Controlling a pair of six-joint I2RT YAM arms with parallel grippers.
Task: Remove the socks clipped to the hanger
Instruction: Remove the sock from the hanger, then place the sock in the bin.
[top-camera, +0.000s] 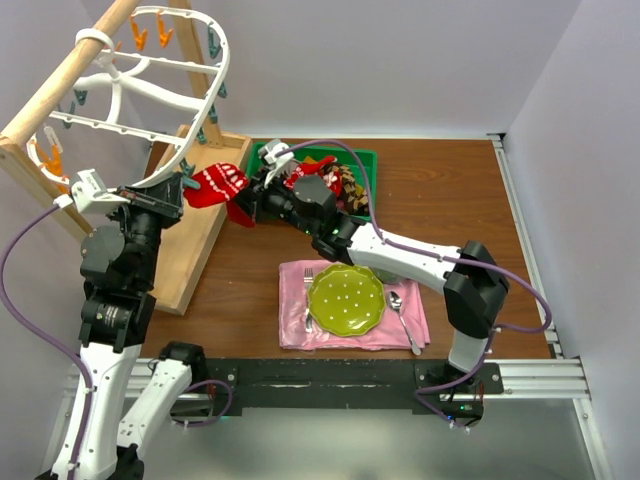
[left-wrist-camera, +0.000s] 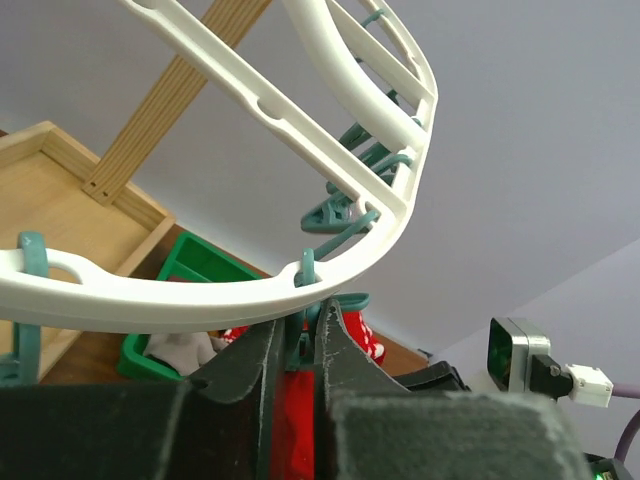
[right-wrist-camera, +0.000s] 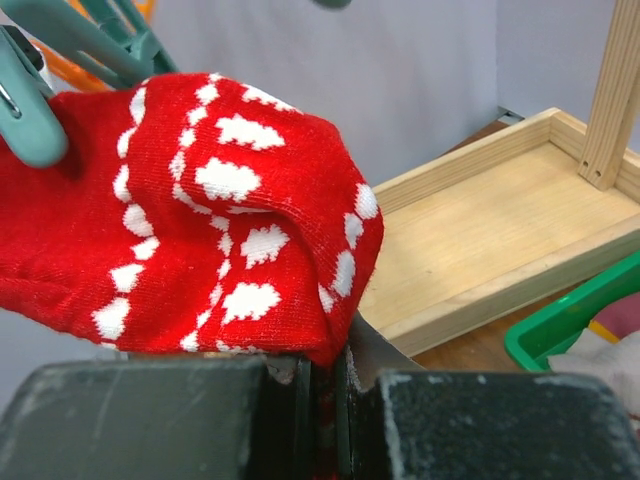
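Note:
The robot's right gripper needs to move down and to the right in the top view next, into the green bin, and let go of the red-and-white sock, since other socks are already there.
The white hanger (top-camera: 190, 95) hangs from the wooden pole at the back left. A red-and-white sock (top-camera: 218, 184) hangs from a teal clip (left-wrist-camera: 300, 325) on the hanger's lower rim (left-wrist-camera: 200, 295). My left gripper (top-camera: 184, 187) is shut on that clip just under the rim, with red sock fabric (left-wrist-camera: 278, 420) showing between its fingers. My right gripper (top-camera: 244, 208) is shut on the sock's free end; the right wrist view shows the sock (right-wrist-camera: 220, 220) pinched in the jaws (right-wrist-camera: 330, 385) and a teal clip (right-wrist-camera: 30, 110) at its far end. Other socks (top-camera: 340, 185) lie in the green bin.
The green bin (top-camera: 365, 160) stands at the back centre. The wooden rack's base tray (top-camera: 195, 250) lies below the hanger. A pink napkin (top-camera: 295, 325) near the front carries a green plate (top-camera: 346, 300), a fork (top-camera: 308, 295) and a spoon (top-camera: 398, 308). Orange and teal clips (top-camera: 150, 35) hang on the hanger.

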